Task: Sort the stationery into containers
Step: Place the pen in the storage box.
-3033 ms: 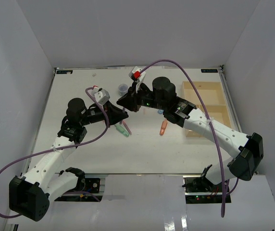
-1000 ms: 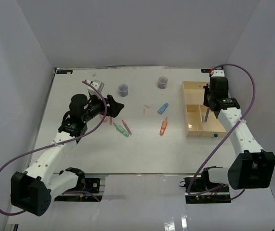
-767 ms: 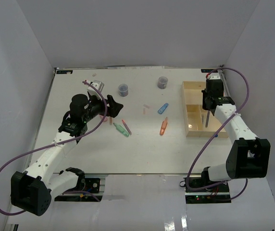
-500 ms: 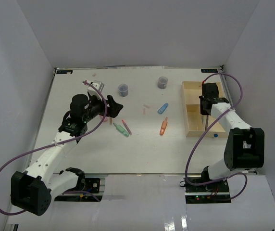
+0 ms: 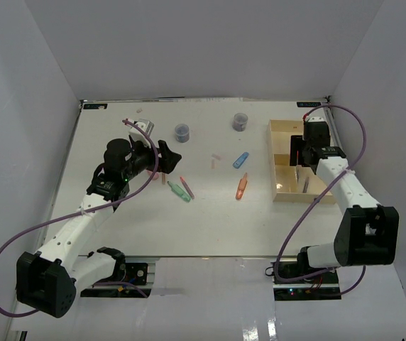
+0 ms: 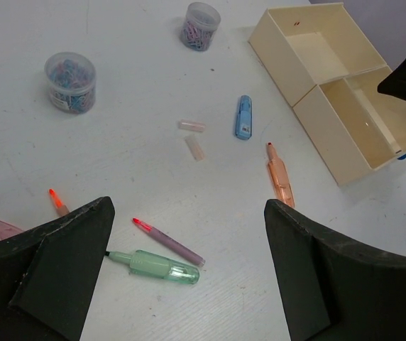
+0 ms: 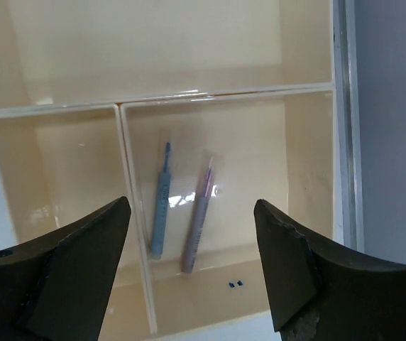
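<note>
I need to move my right gripper to the left in the top view next and down onto the red-tipped purple pen's blunt end (image 5: pixel 191 195), because that pen is outside the tray (image 5: pixel 271 160).
The beige tray (image 5: pixel 271 160) stands at the right of the table. My right gripper (image 5: pixel 299 158) hangs open over its near small compartment, holding nothing. Below that gripper (image 7: pixel 191 210), a purple pen (image 7: pixel 197 231) and a blue pen (image 7: pixel 160 209) lie side by side on the compartment floor. At the left, my left gripper (image 5: pixel 167 153) hovers open and empty. Under this gripper (image 6: pixel 189 270) lie a green marker (image 6: pixel 157 266) and a purple pen with a red tip (image 6: pixel 169 241). An orange marker (image 6: pixel 280 177) and a blue piece (image 6: pixel 244 117) lie between the green marker and the tray (image 6: pixel 309 106).
Two round pots (image 5: pixel 182 131) (image 5: pixel 240 122) stand at the back of the table. Two small pink pieces (image 6: pixel 192 126) (image 6: pixel 194 147) lie mid-table. A red-tipped pen (image 6: pixel 57 202) and a pink piece (image 6: pixel 1 229) lie near my left finger. A tiny blue thing (image 5: pixel 318 200) sits by the tray's near edge.
My right gripper has opened and let go of the purple pen, which has dropped flat into the tray compartment. The left arm has stayed still meanwhile.
</note>
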